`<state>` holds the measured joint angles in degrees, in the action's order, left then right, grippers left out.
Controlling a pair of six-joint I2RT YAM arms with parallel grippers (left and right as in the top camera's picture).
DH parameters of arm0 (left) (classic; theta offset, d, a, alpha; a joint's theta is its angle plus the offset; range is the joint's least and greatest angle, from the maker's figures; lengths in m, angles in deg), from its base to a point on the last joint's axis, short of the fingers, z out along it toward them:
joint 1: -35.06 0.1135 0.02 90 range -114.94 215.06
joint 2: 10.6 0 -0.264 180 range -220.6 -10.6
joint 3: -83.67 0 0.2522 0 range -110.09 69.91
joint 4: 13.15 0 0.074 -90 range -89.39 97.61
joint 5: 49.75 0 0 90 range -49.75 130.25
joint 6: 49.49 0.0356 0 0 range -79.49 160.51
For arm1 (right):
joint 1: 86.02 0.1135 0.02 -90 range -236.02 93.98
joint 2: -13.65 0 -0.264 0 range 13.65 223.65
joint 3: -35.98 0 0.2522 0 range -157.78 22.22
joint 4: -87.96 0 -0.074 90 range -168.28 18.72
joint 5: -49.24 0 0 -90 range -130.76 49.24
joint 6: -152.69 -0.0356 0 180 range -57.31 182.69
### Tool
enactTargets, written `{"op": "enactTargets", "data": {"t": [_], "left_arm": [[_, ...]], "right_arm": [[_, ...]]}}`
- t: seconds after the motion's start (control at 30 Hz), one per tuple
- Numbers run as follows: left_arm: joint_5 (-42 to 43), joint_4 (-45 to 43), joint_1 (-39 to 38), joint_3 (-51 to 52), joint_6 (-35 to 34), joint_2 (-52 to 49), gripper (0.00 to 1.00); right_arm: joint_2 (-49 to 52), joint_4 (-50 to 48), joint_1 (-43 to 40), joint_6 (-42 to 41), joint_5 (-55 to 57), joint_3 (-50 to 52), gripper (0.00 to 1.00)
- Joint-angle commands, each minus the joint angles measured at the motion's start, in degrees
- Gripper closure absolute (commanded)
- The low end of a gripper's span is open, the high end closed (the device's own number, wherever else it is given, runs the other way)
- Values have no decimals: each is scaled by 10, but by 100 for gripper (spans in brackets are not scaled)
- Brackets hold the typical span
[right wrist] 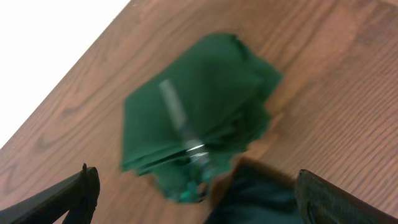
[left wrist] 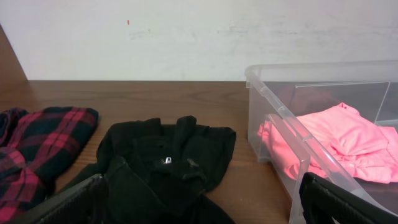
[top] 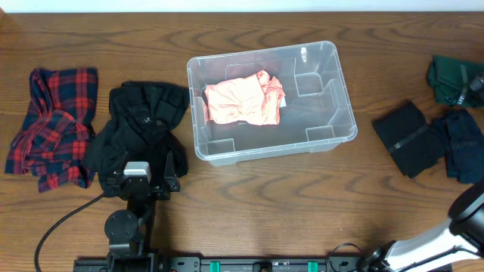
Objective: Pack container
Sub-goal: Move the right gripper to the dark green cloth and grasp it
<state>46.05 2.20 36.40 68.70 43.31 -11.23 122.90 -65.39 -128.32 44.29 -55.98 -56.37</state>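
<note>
The right gripper moves down, open, onto the near edge of the folded green garment next, beside the dark cloth, since that edge lies below the fingers.
The clear plastic container (top: 342, 92) stands at the table's middle, with a folded pink garment (top: 243, 100) inside. In the left wrist view the container (left wrist: 281, 107) is at the right and the pink garment (left wrist: 339, 138) shows through it. My left gripper (top: 144, 180) is open and empty, low over the near edge of a black garment (top: 144, 121), which lies between its fingers (left wrist: 199, 211). My right gripper (right wrist: 205, 205) is open and empty above a folded green garment (right wrist: 199, 118) at the far right of the table (top: 452, 79).
A red and blue plaid shirt (top: 53, 125) lies at the far left, next to the black garment (left wrist: 168, 155). A folded black garment (top: 408, 138) and a dark navy one (top: 463, 143) lie right of the container. A dark cloth (right wrist: 261, 199) lies beside the green one.
</note>
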Motion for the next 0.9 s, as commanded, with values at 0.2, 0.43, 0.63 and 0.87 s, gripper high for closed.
{"op": "enactTargets", "data": {"t": [0.2,0.43,0.63,0.87], "left_arm": [[9,20,2,10,-1,2,2],[9,19,2,10,-1,2,2],[9,20,2,10,-1,2,2],[9,20,2,10,-1,2,2]], "right_arm": [[96,-64,-62,24,-69,-4,4],[145,-126,-63,14,-69,-4,5],[181,-191,-56,0,-67,-4,7],[219,-280,-42,-52,-62,-4,11]]}}
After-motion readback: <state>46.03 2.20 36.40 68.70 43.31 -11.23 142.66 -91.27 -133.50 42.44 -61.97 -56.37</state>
